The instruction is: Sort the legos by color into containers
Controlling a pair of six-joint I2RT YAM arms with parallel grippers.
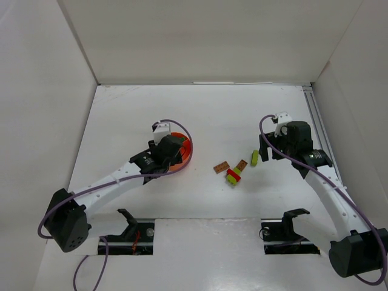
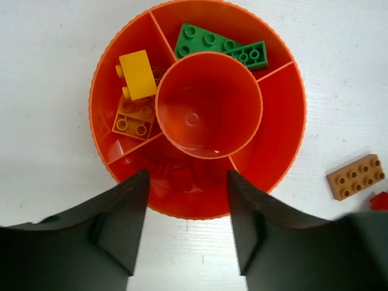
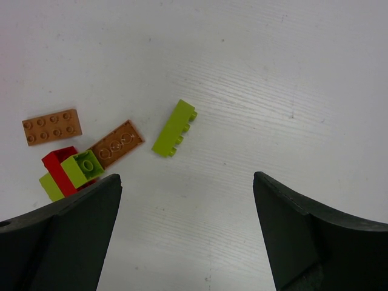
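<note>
The robot's right gripper will sweep left in the top view next, to the clump of legos below it, and go down astride the clump's lime lego, which sticks up.
The red-orange bowl (image 2: 285, 115) is split into compartments round a raised centre cup. It holds two green legos (image 2: 209, 41), a yellow one (image 2: 138, 74) on an orange one (image 2: 134, 117), and red ones (image 2: 180, 179) in the near compartment. My left gripper (image 2: 187, 203) hangs open just over the bowl's near rim, nothing between its fingers. The same bowl (image 1: 185, 151) shows from above, half hidden under the left gripper (image 1: 174, 153). My right gripper (image 3: 187, 212) is open above bare table, short of a lime lego (image 3: 174, 127).
Loose on the table between the arms lie two brown bricks (image 3: 53, 126) (image 3: 117, 143) and a red and lime clump (image 3: 65, 171). One brown brick (image 2: 356, 176) lies right of the bowl. White walls box in the table (image 1: 218, 115).
</note>
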